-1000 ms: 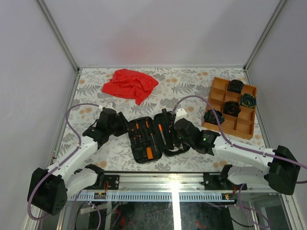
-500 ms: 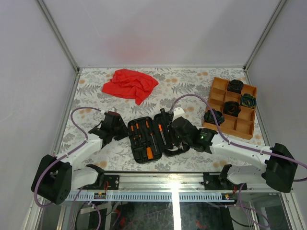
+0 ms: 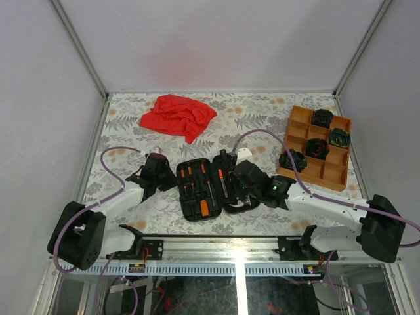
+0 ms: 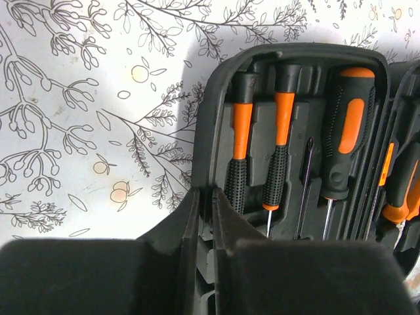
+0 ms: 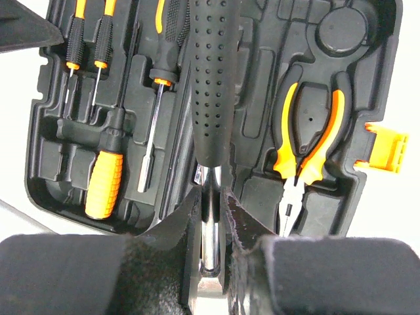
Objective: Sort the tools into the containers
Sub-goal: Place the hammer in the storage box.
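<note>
The robot's right gripper will next lower slightly toward the pliers (image 5: pixel 307 141) and release the hammer into the long recess (image 5: pixel 258 95) beside them, because the recess is empty alongside the handle.
The black tool case (image 3: pixel 190 209) lies open at the table's near middle. Orange-and-black screwdrivers (image 4: pixel 348 125) rest in its left half and orange-handled pliers (image 5: pixel 307 141) in its right half. My left gripper (image 4: pixel 205 197) is at the case's left side, fingers narrowed onto its side wall (image 4: pixel 216 98). My right gripper (image 5: pixel 211 197) is shut on the steel shaft of the hammer (image 5: pixel 213 85). The hammer's black dotted handle points away over the case's middle. The orange tray (image 3: pixel 300 119) at the right holds several dark coiled bundles (image 3: pixel 317 147), one greenish (image 3: pixel 339 138).
A red cloth (image 3: pixel 177 116) lies crumpled at the back left. The case's orange latch (image 5: pixel 384 147) sticks out from its right edge. Both arms crowd the case from either side, with purple cables looping above them. Metal frame rails border the table.
My left arm has swung right up to the case, and its fingers have closed onto the case's left wall. The right gripper, still holding the hammer, has edged slightly left.
</note>
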